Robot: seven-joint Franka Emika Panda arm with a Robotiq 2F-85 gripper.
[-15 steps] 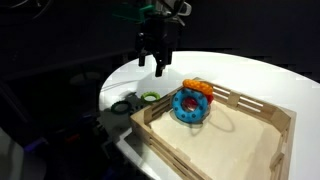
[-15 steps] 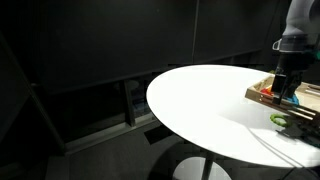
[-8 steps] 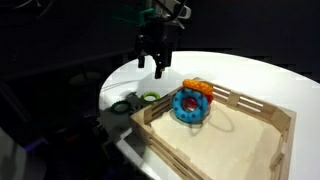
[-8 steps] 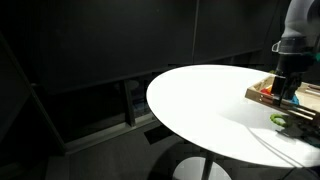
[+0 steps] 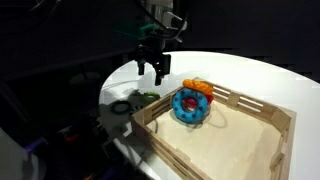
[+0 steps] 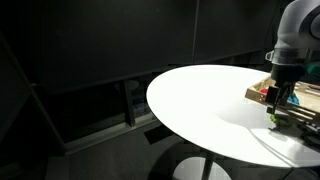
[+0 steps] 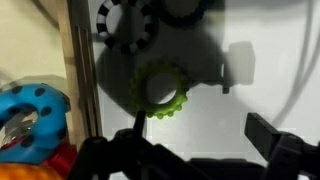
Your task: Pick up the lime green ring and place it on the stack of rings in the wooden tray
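My gripper will move down next with its fingers on either side of the rim of the lime green ring away from the tray (image 5: 149,94) (image 7: 181,92), one finger inside the ring's hole.
The lime green ring (image 7: 158,92) lies flat on the white table (image 5: 250,70), just outside the wooden tray's rail (image 7: 80,70). It also shows dimly in both exterior views (image 5: 150,96) (image 6: 279,118). My gripper (image 5: 152,72) hangs open and empty above the ring, apart from it. In the wrist view its dark fingers (image 7: 270,135) stand wide apart, with the ring beside the left one. The stack of rings (image 5: 192,102), blue with red and orange, sits in a corner of the wooden tray (image 5: 250,102) and shows at the left of the wrist view (image 7: 35,115).
A dark teal ring (image 5: 122,105) lies near the table's edge beside the lime one. A black-and-white ring and a dark one (image 7: 128,28) show at the top of the wrist view. The table's edge is close to these rings. The arm (image 6: 288,35) stands over the table beside the tray (image 6: 258,92).
My gripper has come down and shifted a little towards the lime green ring and the table's edge. The rings and the tray have not moved.
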